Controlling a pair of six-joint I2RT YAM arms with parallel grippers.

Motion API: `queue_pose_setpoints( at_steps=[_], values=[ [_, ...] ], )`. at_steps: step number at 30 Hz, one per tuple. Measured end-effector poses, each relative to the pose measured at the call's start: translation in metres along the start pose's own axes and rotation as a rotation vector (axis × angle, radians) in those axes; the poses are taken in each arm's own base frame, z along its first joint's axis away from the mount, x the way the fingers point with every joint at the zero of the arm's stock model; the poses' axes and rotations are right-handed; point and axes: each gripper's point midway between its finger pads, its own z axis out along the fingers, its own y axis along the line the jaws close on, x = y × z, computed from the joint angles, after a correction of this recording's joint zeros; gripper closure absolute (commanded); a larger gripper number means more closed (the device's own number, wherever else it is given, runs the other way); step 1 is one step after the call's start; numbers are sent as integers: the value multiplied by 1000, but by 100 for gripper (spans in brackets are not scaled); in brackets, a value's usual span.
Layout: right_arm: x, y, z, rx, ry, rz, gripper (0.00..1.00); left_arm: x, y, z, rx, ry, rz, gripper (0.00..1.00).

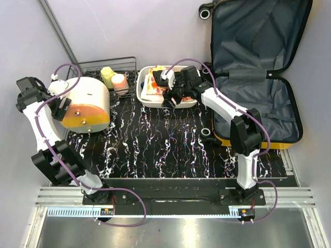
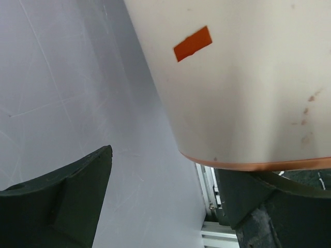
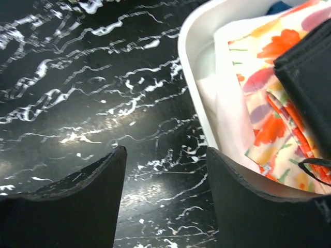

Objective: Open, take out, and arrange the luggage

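Observation:
Next I should move my left gripper away from the round container [image 1: 88,106] and down over the white tray's thin far rim, which lies to its right in the top view.
The luggage [image 1: 258,88] lies open at the right, its lid leaning on the back wall, showing dark grey lining and a yellow shell edge along its front. My right gripper [image 1: 169,101] hangs over the near rim of a white tray [image 1: 145,98]. In the right wrist view that gripper [image 3: 165,155] is open, one finger above the tray rim [image 3: 189,62] and the other above the marbled table. My left gripper [image 1: 62,107] is at the left side of the cream-and-orange round container [image 1: 88,106]. It stands open [image 2: 163,175], with the container's rim [image 2: 248,77] just above one finger.
The tray holds a floral cloth [image 3: 264,103] and a black item [image 3: 310,77]. A wire rack [image 1: 129,64] at the back carries a yellow cup [image 1: 107,75] and an orange one [image 1: 119,81]. Walls close in at the left and the back.

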Motion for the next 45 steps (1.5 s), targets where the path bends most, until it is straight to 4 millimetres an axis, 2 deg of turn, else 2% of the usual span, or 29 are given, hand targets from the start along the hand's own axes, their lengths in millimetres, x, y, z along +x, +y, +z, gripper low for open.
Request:
queue_pose_setpoints(
  at_steps=[5, 12, 16, 22, 25, 28, 31, 34, 35, 38, 39, 41, 43, 45],
  values=[
    [25, -22, 10, 47, 83, -43, 31, -2, 2, 5, -5, -4, -75, 13],
    [62, -33, 23, 51, 181, -57, 33, -5, -4, 17, 24, -8, -213, 10],
    [63, -42, 28, 64, 190, -97, 36, -4, -8, 18, 42, 10, -260, 7],
    [51, -55, 29, 92, 182, -160, 36, 10, -27, 2, 114, 77, -321, 8],
    [38, -63, 30, 105, 170, -198, 36, 26, -38, -14, 154, 113, -388, 8],
    [28, -72, 34, 110, 165, -233, 36, 32, -44, -32, 168, 118, -437, 9],
    [35, -76, 42, 90, 189, -241, 38, 24, -47, -50, 169, 87, -455, 9],
    [57, -71, 51, 34, 233, -226, 38, 7, -42, -65, 153, 19, -450, 9],
    [67, -68, 53, 14, 256, -215, 41, 0, -39, -71, 145, -8, -447, 9],
    [89, -60, 58, -33, 300, -194, 58, -18, -30, -86, 122, -83, -433, 9],
    [96, -58, 59, -46, 313, -190, 74, -25, -27, -91, 116, -109, -426, 9],
    [101, -56, 60, -63, 326, -198, 90, -38, -24, -99, 109, -148, -404, 10],
    [99, -52, 60, -87, 310, -218, 100, -51, -25, -105, 108, -178, -372, 10],
    [101, -42, 59, -111, 314, -238, 100, -64, -29, -108, 116, -204, -338, 10]
  ],
)
